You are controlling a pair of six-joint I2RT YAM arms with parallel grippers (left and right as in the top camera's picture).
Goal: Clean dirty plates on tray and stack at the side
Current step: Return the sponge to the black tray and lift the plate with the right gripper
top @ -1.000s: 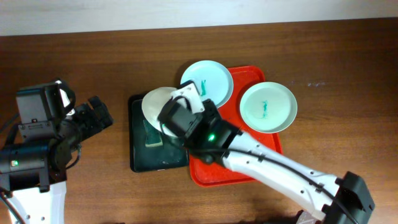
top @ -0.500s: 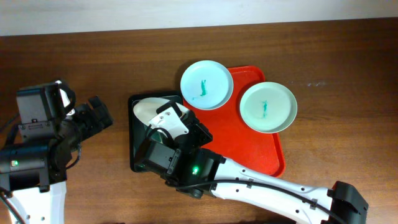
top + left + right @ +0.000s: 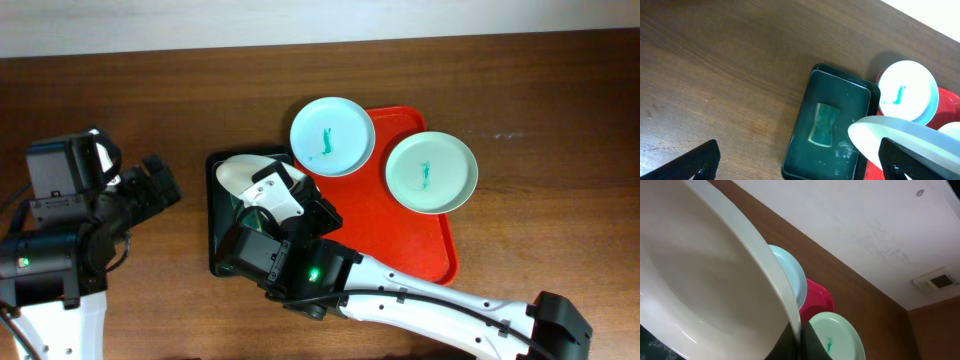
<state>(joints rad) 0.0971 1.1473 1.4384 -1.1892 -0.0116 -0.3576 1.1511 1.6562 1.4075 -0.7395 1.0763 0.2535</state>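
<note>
My right gripper should next carry the white plate across the red tray, past the mint plate, down onto the wood beyond [image 3: 540, 193], as that side of the table is bare.
My right gripper [image 3: 799, 338] is shut on the rim of a white plate [image 3: 700, 270], which it holds tilted on edge over the black tray [image 3: 214, 240]. From overhead only part of that plate [image 3: 240, 171] shows above the wrist. Two more plates lie on the red tray [image 3: 400, 240]. A pale blue one [image 3: 332, 136] overlaps its far left corner and a mint one [image 3: 431, 171] sits at its far right. Each carries a teal smear. At the table's left side my left gripper [image 3: 800, 157] stands open on nothing, well apart from the plates.
A green sponge [image 3: 824, 124] lies in the black tray [image 3: 840, 97], which sits directly left of the red tray [image 3: 947, 100]. My right arm [image 3: 420, 290] crosses the near part of the red tray. Bare wood surrounds both trays.
My right arm has carried the plate a little left, nearer and up, keeping it over the black tray. It has held still for the last half second. The left arm has not moved.
</note>
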